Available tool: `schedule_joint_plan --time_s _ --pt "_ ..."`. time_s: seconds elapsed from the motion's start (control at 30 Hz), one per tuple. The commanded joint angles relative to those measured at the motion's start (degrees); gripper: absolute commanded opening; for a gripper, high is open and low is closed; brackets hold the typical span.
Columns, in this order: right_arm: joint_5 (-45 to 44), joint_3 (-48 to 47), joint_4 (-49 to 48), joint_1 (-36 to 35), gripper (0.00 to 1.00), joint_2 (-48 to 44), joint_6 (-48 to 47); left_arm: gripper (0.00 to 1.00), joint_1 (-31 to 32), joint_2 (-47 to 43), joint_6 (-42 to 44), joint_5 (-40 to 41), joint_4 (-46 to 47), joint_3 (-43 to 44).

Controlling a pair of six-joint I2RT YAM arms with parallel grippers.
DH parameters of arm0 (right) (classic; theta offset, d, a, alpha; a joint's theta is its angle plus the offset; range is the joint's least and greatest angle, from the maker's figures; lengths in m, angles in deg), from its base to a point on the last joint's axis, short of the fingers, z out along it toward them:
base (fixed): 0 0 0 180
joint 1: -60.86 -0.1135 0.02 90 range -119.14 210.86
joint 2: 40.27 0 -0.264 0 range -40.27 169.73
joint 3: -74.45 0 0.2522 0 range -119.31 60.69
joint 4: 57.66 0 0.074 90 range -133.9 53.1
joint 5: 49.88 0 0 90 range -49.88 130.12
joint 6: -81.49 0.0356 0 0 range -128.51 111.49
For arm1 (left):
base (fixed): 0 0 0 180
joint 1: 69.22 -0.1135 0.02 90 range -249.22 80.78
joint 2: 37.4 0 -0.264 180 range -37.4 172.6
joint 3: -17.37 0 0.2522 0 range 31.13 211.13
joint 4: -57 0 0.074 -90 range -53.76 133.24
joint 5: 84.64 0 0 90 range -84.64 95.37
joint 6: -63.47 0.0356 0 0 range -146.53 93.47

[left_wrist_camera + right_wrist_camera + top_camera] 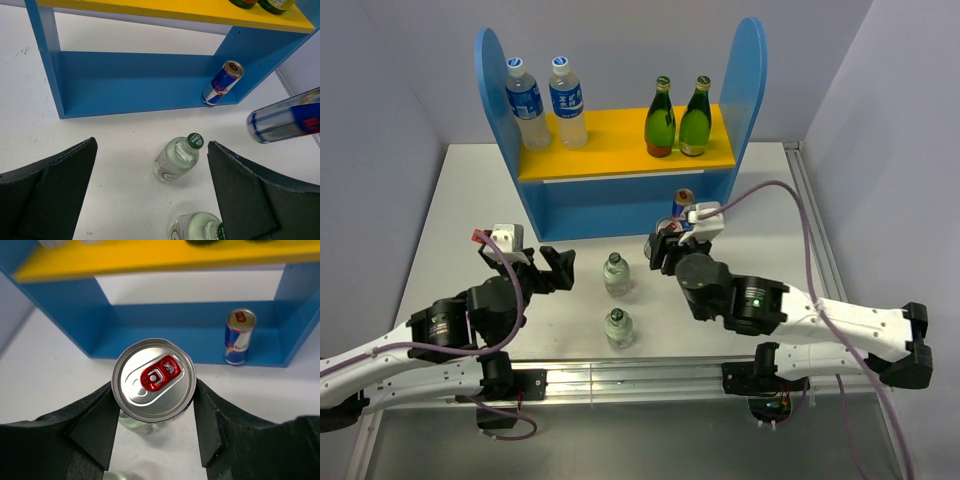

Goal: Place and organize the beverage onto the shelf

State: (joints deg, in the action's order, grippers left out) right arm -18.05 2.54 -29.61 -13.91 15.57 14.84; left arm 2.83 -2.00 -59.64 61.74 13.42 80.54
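The robot's right hand has to go down and outward and let go of its can on the lower level of the shelf (212, 354) next to the standing can, because that spot is outward and below.
The blue shelf (745, 90) with a yellow upper board (610, 150) stands at the back. Two water bottles (545, 103) and two green bottles (677, 118) stand on the board. One can (682, 200) stands on the lower tier at the right, also in the right wrist view (239, 337). My right gripper (665, 245) is shut on a second can (153, 380) and holds it in front of the shelf, above the table. Two clear green-capped bottles (616, 273) (618, 328) stand on the table. My left gripper (555, 268) is open and empty, left of them.
The lower tier (125, 80) has room left of the can (222, 82). In the left wrist view the nearer clear bottles (177, 157) (197, 227) sit between my open fingers' line, and the held can (287, 117) hangs at the right. Grey walls enclose the white table (470, 200).
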Motion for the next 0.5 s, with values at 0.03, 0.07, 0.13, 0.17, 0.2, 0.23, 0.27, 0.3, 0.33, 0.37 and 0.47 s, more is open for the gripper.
schedule_joint_plan --time_s 0.03,0.07,0.13,0.17,0.2,0.23,0.27,0.3,0.33,0.37,0.47 --pt "5.7 3.6 -6.4 6.4 0.00 2.6 2.1 0.99 0.2 0.5 1.2 -0.6 1.0 0.0" --pt "6.6 4.2 -8.5 7.6 0.00 3.4 2.2 0.99 0.2 0.6 1.2 -0.6 1.0 -0.1" --pt "8.9 5.9 -11.4 9.9 0.00 5.5 1.9 0.99 0.2 0.5 1.2 -0.6 1.1 -0.1" --pt "9.3 6.4 -14.0 12.0 0.00 6.3 1.4 0.99 0.2 0.6 1.2 -0.6 0.9 -0.1" --pt "9.7 7.1 -14.1 13.0 0.00 8.0 1.2 0.99 0.2 0.6 1.1 -0.6 0.7 0.1" --pt "10.4 7.4 -16.7 13.9 0.00 8.7 0.8 0.99 0.2 0.6 1.1 -0.6 0.6 0.1" --pt "10.9 7.8 -19.4 15.9 0.00 10.2 0.0 0.99 0.2 0.5 1.0 -0.7 0.6 0.1" --pt "11.4 8.2 -20.8 16.9 0.00 11.1 -0.2 0.99 0.3 0.5 1.1 -0.7 0.6 0.1" --pt "12.3 8.2 -21.8 18.1 0.00 12.1 -0.5 0.99 0.3 0.4 1.2 -0.8 0.9 0.0" --pt "12.8 8.3 -22.8 19.2 0.00 13.0 -0.9 0.99 0.3 0.5 1.4 -0.8 1.1 0.0" --pt "14.8 8.5 -27.7 23.4 0.00 16.6 -1.2 0.99 0.3 0.6 1.6 -0.7 1.2 0.1"
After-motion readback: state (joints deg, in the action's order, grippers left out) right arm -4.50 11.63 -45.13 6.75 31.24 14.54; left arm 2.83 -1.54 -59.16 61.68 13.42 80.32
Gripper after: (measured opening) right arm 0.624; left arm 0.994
